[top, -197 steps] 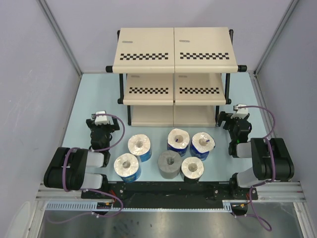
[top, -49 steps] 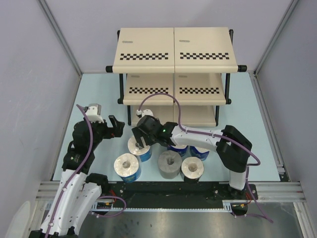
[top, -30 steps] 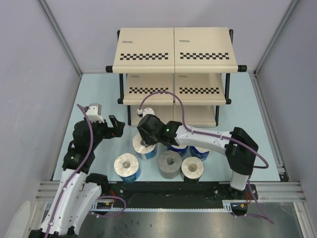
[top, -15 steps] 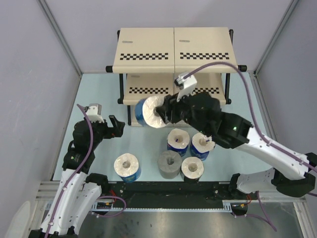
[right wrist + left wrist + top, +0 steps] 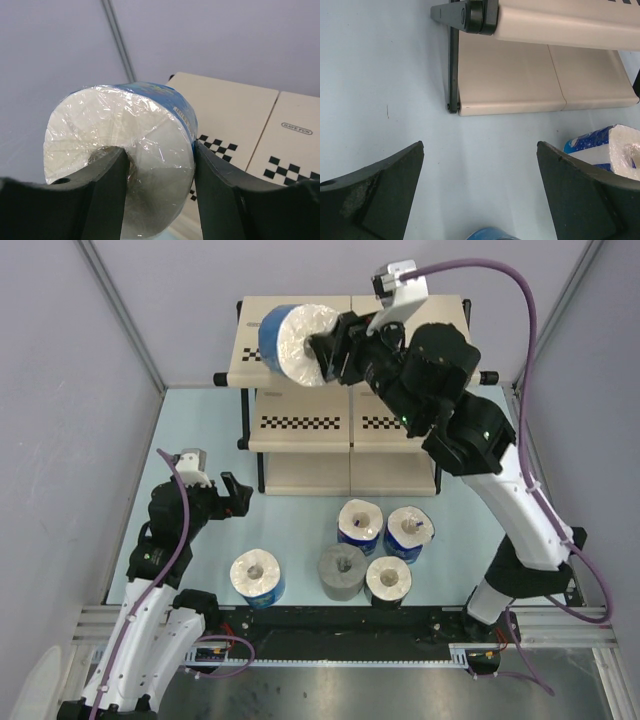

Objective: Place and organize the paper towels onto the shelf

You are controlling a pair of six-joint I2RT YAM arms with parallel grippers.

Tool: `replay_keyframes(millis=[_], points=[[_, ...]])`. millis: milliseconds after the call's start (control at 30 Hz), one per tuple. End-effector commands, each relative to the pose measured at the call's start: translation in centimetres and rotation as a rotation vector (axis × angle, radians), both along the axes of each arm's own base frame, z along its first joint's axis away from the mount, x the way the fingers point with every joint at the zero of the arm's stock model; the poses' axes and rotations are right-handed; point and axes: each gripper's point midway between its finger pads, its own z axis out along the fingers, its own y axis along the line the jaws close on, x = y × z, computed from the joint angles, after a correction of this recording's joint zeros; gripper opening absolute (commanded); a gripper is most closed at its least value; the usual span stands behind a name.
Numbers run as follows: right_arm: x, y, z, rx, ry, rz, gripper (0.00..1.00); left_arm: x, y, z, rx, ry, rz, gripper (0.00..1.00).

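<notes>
Next, my right gripper will carry the roll across, lower it and release, since bare top board past the board's seam [image 5: 367, 305] [image 5: 282, 144] lies below and to its right in the top view.
My right gripper [image 5: 326, 348] is shut on a blue-wrapped paper towel roll [image 5: 292, 342], held on its side in the air over the left half of the shelf's top board. In the right wrist view one finger sits in the core of the roll [image 5: 100, 125] and the other presses its outer side. The shelf [image 5: 300, 408] has three cream tiers, the upper two with checkered fronts. Several paper towels stand on the table: blue-wrapped ones [image 5: 258, 576] [image 5: 361, 523] [image 5: 409, 530], a grey one [image 5: 342, 571] and a dark-wrapped one [image 5: 388, 580]. My left gripper [image 5: 235, 495] [image 5: 480, 145] hangs open above bare table.
The shelf's black front-left post [image 5: 452, 70] and bottom board [image 5: 510, 75] lie ahead of the left gripper, and a blue roll [image 5: 605, 150] stands to its right. Grey walls close in both sides. A metal rail [image 5: 340, 650] runs along the near edge.
The right arm has raised the blue-wrapped roll from the table to above the top board's left half. The left arm has risen and moved sideways.
</notes>
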Motion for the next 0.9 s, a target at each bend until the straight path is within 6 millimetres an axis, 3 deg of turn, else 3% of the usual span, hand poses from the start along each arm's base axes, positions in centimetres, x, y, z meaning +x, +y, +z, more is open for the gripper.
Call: replay_keyframes(millis=[0, 133, 267, 567, 867], points=[[3.0, -2.3, 2.7, 0.070, -0.047, -0.064, 0.13, 0.3, -0.1, 0.3, 0.009, -0.017, -0.009, 1.00], [6.3, -4.2, 2.4, 0.102, -0.033, -0.103, 0.13, 0.3, -0.2, 0.2, 0.008, -0.014, -0.013, 1.00], [7.8, -4.3, 1.0, 0.088, 0.005, -0.089, 0.14, 0.3, -0.2, 0.1, 0.008, -0.011, -0.013, 1.00], [8.1, -3.5, -0.3, 0.062, 0.030, -0.039, 0.15, 0.3, -0.1, 0.1, 0.010, -0.011, -0.008, 1.00], [8.1, -4.5, -0.3, 0.045, 0.024, -0.094, 0.17, 0.3, -0.2, 0.2, 0.010, -0.013, -0.011, 1.00]])
